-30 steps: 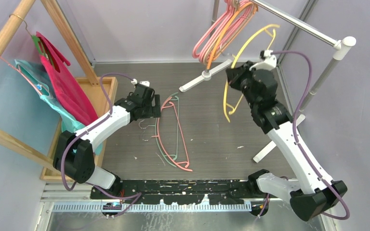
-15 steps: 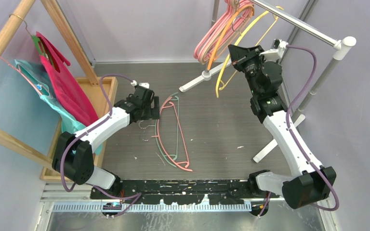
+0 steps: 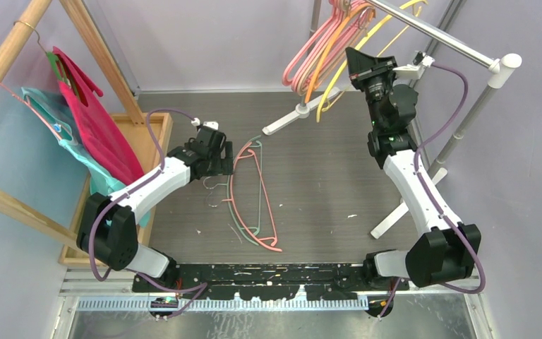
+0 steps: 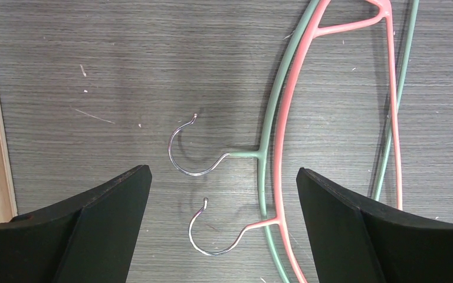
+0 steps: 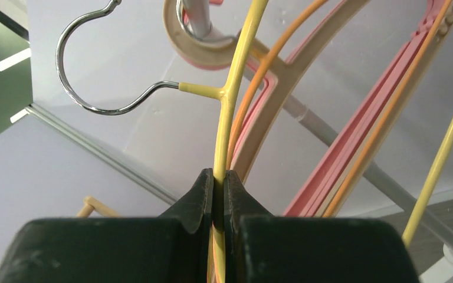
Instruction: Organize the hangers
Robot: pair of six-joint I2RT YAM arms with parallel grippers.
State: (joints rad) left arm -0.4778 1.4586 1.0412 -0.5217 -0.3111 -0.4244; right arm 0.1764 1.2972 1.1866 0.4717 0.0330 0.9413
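Observation:
The yellow hanger's hook hangs free. Next my right gripper will move outward to bring that hook over the metal bar (image 3: 384, 6) (image 5: 197, 14), and then toward the orange hanger.
A pink hanger (image 3: 272, 212) and a pale green hanger (image 3: 243, 212) lie overlapped on the table. My left gripper (image 3: 215, 167) is open just above their hooks. In the left wrist view the green hanger (image 4: 263, 188), the pink hanger (image 4: 283, 118) and the pink one's metal hook (image 4: 209, 244) lie between my open fingers (image 4: 223, 172). My right gripper (image 3: 358, 62) is shut on a yellow hanger (image 3: 339, 81) and holds it up by the metal rail (image 3: 437, 32). In the right wrist view the jaws (image 5: 219, 177) pinch the yellow hanger (image 5: 236, 71); its hook (image 5: 79, 97) is off the rail. Pink (image 3: 298, 65), orange (image 3: 322, 60) and beige hangers hang there.
A wooden rack (image 3: 0, 63) at the left carries hangers draped with magenta (image 3: 95, 127) and teal garments. A wooden tray (image 3: 157, 138) sits beneath it. The rail's white foot (image 3: 302, 109) and grey post (image 3: 466, 116) stand at the back right.
My right arm has lifted the yellow hanger up and back, from over the table to beside the rail among the hung hangers. My left gripper has barely shifted.

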